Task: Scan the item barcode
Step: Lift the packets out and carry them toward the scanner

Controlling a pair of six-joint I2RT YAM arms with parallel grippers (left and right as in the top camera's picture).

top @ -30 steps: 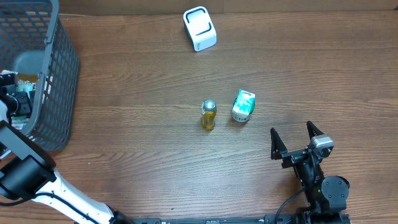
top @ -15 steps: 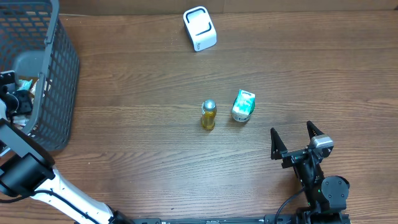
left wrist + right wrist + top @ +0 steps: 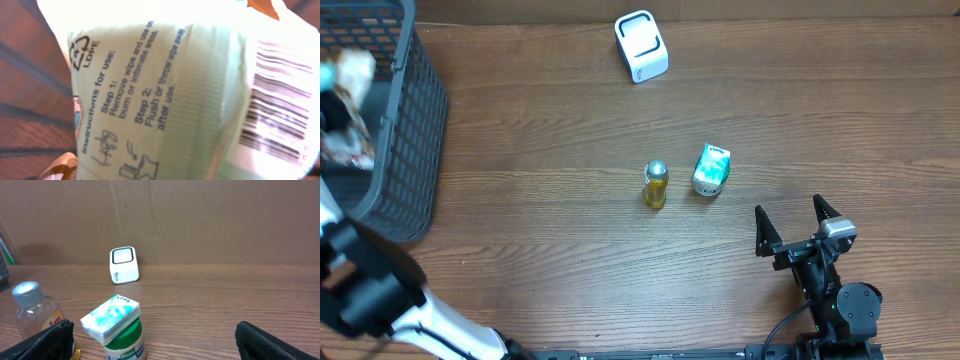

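Observation:
Next, the left gripper moves to the right in the overhead view, then down, and releases the pack on the tabletop beside the yellow bottle, a clear spot.
A pale green wipes pack fills the left wrist view, with printed instructions and a barcode at its right side. My left gripper shows only as a blur at the table's far left over the basket; it is shut on that pack. Its fingers are hidden in the wrist view. The white scanner stands at the back centre of the table. At the front right my right gripper stands open and holds nothing.
A dark mesh basket stands at the far left. Mid-table stand a yellow bottle with a silver cap and a green-lidded jar with a small tissue pack on top. Both are just ahead of the right gripper.
My left gripper shut on the wipes pack inside the basket and has swung up and away with it, now blurred. The right arm has not moved.

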